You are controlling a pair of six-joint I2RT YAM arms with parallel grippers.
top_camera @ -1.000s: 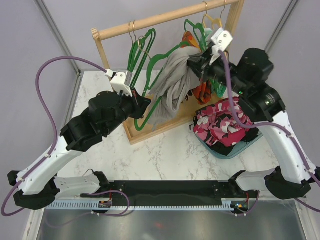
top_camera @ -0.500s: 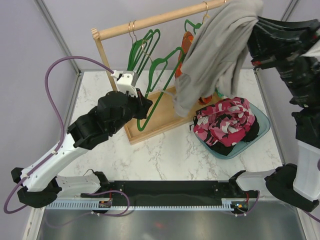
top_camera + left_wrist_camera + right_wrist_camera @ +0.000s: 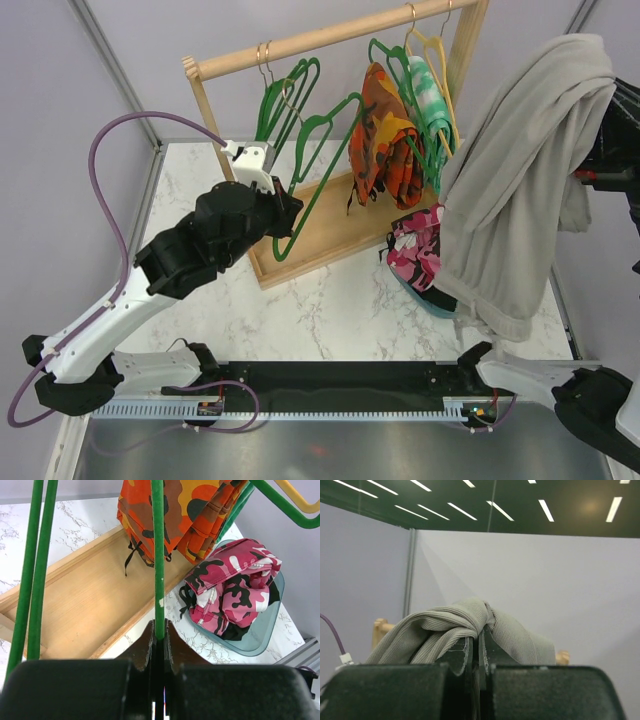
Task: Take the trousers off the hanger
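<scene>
The trousers already hang free of the rack, so my right gripper should next tilt down and lower over the teal tray [image 3: 430, 302] to let go of the grey trousers [image 3: 520, 180].
My left gripper [image 3: 284, 214] is shut on the lower bar of an empty green hanger [image 3: 322, 165], which it holds up in front of the wooden rack, its hook off the rail; in the left wrist view the hanger [image 3: 159, 570] runs straight up from the gripper [image 3: 159, 631]. High at the right, my right gripper [image 3: 476, 642] is shut on the grey trousers [image 3: 440, 625]. The grey trousers [image 3: 520, 180] hang free of the rack, draped down over the tray's right side. Pink camouflage trousers [image 3: 418, 250] lie in the teal tray [image 3: 272, 625] on top of something black.
Orange-patterned trousers [image 3: 385, 135] and green-white ones [image 3: 430, 95] still hang on the wooden rail [image 3: 300, 45]. Two more empty green hangers [image 3: 275, 95] hang at the rail's left. The rack's wooden base [image 3: 85, 605] lies on the marble table [image 3: 330, 300].
The right arm has swung the grey trousers up off the hanger and away to the right, over the tray. The left gripper has kept its hold on the green hanger.
</scene>
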